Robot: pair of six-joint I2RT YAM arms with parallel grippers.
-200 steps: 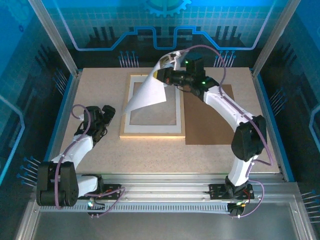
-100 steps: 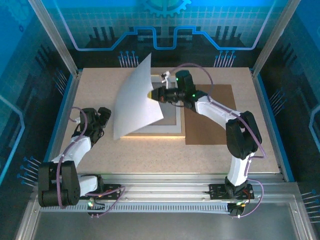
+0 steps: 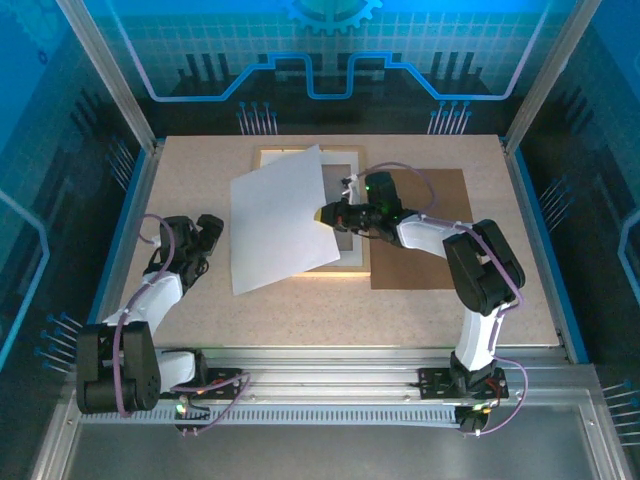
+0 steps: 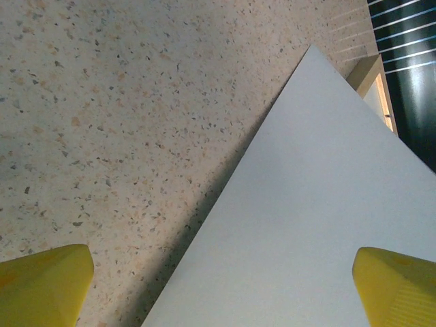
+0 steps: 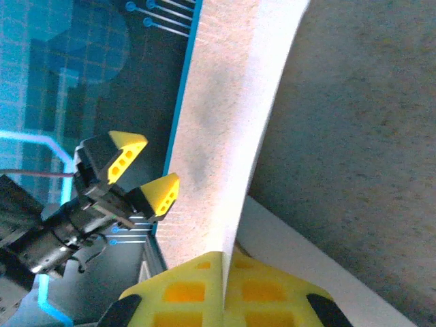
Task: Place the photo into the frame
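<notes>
My right gripper is going to turn the photo (image 3: 278, 220) square next. It will then pull the photo's edge toward the frame's side by the brown board before it lets go.
The photo (image 3: 278, 220) lies white back up, skewed over the left part of the light-wood frame (image 3: 305, 150), its picture side hidden. My right gripper (image 3: 328, 213) is shut on the photo's right edge, low over the frame. From the right wrist, the yellow fingers (image 5: 221, 289) pinch the sheet (image 5: 237, 221), which runs out edge-on. My left gripper (image 3: 205, 232) stands open above the table just left of the middle of the photo's left edge. In the left wrist view its gripper (image 4: 218, 289) is empty, with the photo's white back (image 4: 306, 204) slanting between the tips.
A brown backing board (image 3: 420, 235) lies flat to the right of the frame. The white mat (image 5: 300, 255) shows under the photo. The speckled table (image 3: 200, 170) has blue-edged rails on both sides and a metal rail at the front.
The right gripper has come down and toward the front, laying the raised, curled photo nearly flat over the frame, white side up. The left arm has stayed put.
</notes>
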